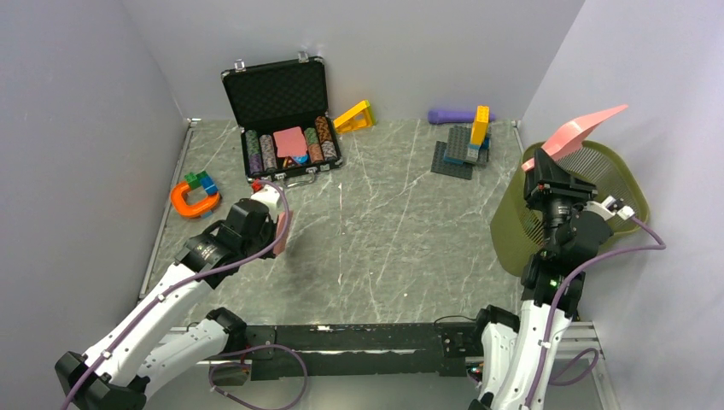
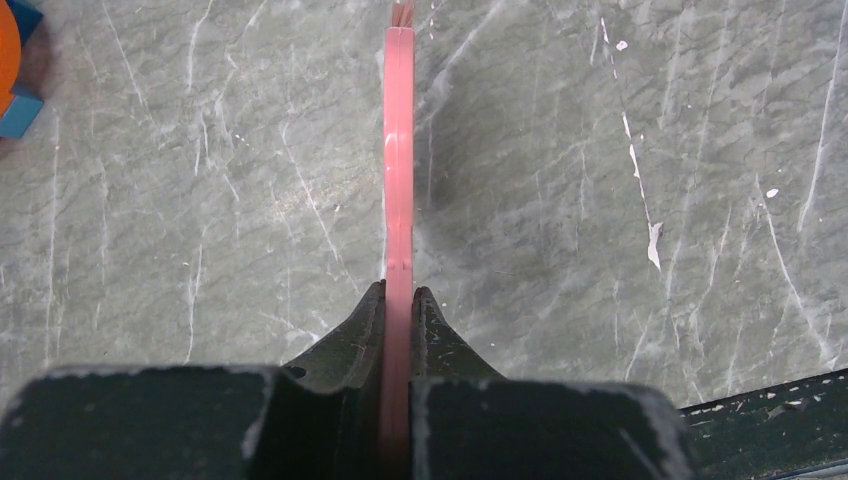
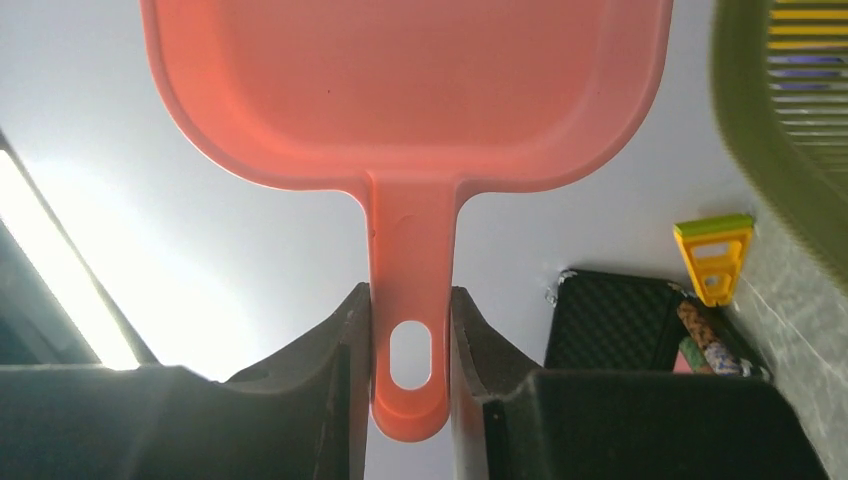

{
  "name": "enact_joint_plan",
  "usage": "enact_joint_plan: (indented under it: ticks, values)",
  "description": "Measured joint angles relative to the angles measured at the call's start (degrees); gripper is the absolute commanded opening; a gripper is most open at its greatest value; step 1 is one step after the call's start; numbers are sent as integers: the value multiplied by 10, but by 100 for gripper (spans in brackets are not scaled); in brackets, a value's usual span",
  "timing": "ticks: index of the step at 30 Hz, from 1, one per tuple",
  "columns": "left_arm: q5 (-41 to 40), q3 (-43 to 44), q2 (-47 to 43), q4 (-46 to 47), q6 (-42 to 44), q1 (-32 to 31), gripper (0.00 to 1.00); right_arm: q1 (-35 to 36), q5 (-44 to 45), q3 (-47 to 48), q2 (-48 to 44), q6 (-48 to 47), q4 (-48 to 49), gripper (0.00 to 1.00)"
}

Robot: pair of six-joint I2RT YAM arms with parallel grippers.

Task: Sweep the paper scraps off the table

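My left gripper swings to the right in the top view over the table's middle next, keeping the brush edge-on. Then it releases it, since the table there is bare.
No paper scraps show in any view. The grey-green marble table lies bare between the arms. My left gripper hangs low over the table's left half, shut on a pink brush. In the left wrist view the gripper clamps that brush, seen edge-on just above the marble. My right gripper is raised at the right, shut on the handle of a pink dustpan tipped up over the olive basket. From the right wrist, the gripper pinches the dustpan by its handle.
An open black case of poker chips stands at the back left. An orange horseshoe piece with bricks lies by the left edge. A yellow piece, a grey baseplate with bricks and a purple cylinder sit at the back.
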Motion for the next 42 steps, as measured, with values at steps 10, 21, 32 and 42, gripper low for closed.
enact_joint_plan:
  ticks: [10,21,32,42]
  values:
    - [0,0,0,0,0,0,0,0,-46,106,75,-144,-3,0]
    - [0,0,0,0,0,-1,0,56,-170,262,205,-421,-128,0]
    - [-15,0,0,0,-2,-1,0,456,50,239,419,-604,-248,0]
    - [-17,0,10,0,-2,-2,0,507,250,214,635,-667,-256,0]
